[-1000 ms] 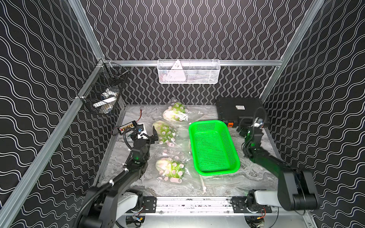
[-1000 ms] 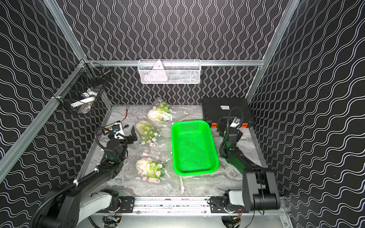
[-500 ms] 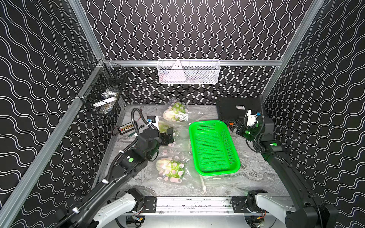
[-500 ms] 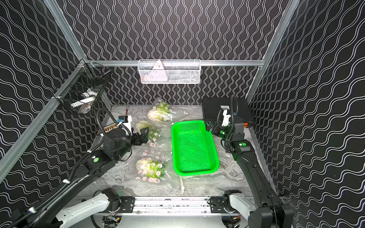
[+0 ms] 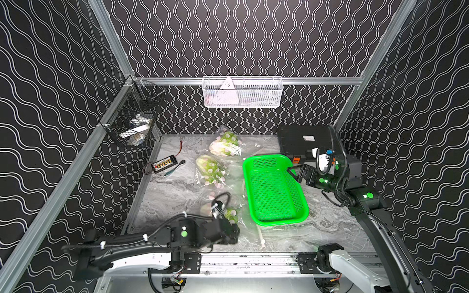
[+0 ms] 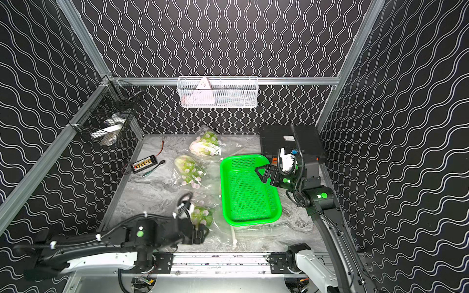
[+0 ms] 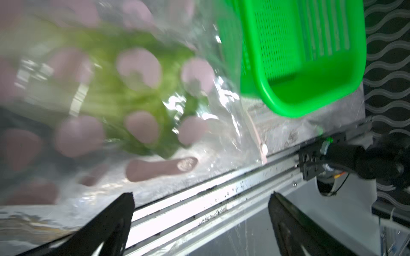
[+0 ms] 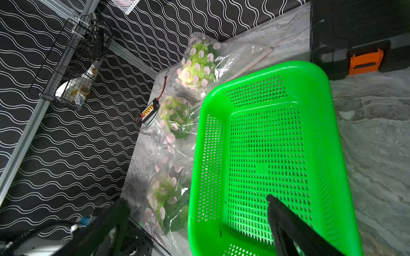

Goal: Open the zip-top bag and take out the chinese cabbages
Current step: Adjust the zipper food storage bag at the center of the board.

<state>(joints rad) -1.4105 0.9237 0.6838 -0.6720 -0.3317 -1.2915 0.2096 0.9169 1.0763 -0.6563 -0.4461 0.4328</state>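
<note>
My left gripper comes down next, tilting toward level, onto the near bag's top edge (image 5: 250, 238) (image 7: 232, 151) beside the bar and closes, since slack plastic stretches past the cabbage's leaves.
Three clear zip-top bags with pink dots lie left of the green basket (image 5: 274, 190), each holding a chinese cabbage: the far bag (image 5: 224, 144), the middle bag (image 5: 209, 170) and the near bag (image 5: 229, 213). My left arm covers part of the near bag. My left gripper (image 5: 234, 234) (image 6: 203, 234) stands open at that bag's front edge, over the rail, with nothing between its fingers (image 7: 119, 221). The near cabbage (image 7: 124, 95) shows blurred through the plastic. My right gripper (image 5: 291, 174) (image 8: 197, 199) hangs open and empty over the basket's right rim.
A black case (image 5: 302, 142) sits at the back right behind the basket. A connector board with wires (image 5: 165, 163) lies at the left. A white mesh basket (image 5: 242, 92) hangs on the back wall, a black wire basket (image 5: 134, 121) on the left wall.
The right gripper has risen and the left has come down. The left gripper swung past the middle bag to the near bag's front edge. The right gripper moved over the basket's right rim.
</note>
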